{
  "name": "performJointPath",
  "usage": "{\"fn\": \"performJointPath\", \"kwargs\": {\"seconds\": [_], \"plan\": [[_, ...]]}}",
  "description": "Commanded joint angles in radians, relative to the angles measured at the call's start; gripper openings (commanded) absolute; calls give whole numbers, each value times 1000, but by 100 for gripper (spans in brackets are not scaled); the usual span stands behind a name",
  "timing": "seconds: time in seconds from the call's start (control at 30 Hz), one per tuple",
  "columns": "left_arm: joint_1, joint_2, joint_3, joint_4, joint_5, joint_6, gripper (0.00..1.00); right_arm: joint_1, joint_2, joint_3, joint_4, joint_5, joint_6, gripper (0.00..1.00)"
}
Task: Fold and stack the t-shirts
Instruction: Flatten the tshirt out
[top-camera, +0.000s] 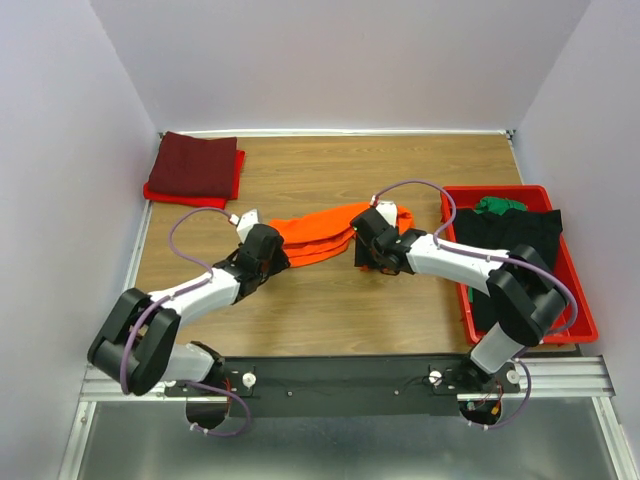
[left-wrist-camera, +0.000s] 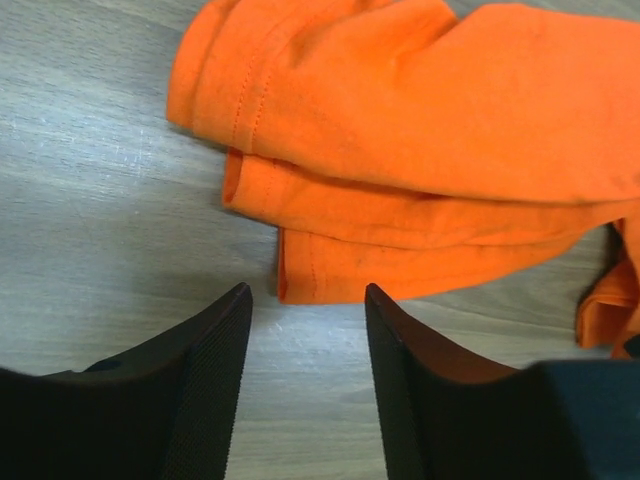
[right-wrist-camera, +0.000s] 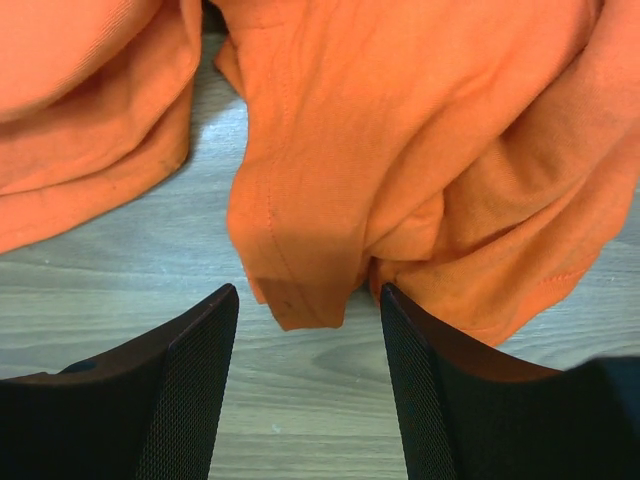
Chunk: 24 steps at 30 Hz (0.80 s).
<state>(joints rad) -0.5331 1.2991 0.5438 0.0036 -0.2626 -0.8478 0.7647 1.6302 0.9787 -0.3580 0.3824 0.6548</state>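
The sleeve corner of the orange t-shirt is already between the right gripper's open fingers, so next the robot should keep the right gripper low and close it across that corner.
A bright orange t-shirt lies bunched in loose layers at the middle of the table. My left gripper sits low at its left end. In the left wrist view the left gripper is open with bare wood between the fingers, and the hemmed edges of the orange t-shirt lie just ahead of the tips. My right gripper is at the shirt's right end. It is open, and a sleeve corner of the orange t-shirt reaches down between its fingertips without being pinched.
A folded dark maroon t-shirt rests on a red one at the back left corner. A red plastic tray on the right holds a black t-shirt and a green one. White walls close in the table.
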Motion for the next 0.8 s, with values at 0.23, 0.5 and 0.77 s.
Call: {"fn": "performJointPath", "kwargs": {"seconds": [0.23,0.5,0.77], "plan": [[-8,132,25,78,-23,-17,50,7,6,17,21,101,16,66],[-8,173,67,113,-27,27,19,7,13,17,21,127,16,65],[38,65,128,35,-66,95,0,5,28,58,19,139,-11,28]]}}
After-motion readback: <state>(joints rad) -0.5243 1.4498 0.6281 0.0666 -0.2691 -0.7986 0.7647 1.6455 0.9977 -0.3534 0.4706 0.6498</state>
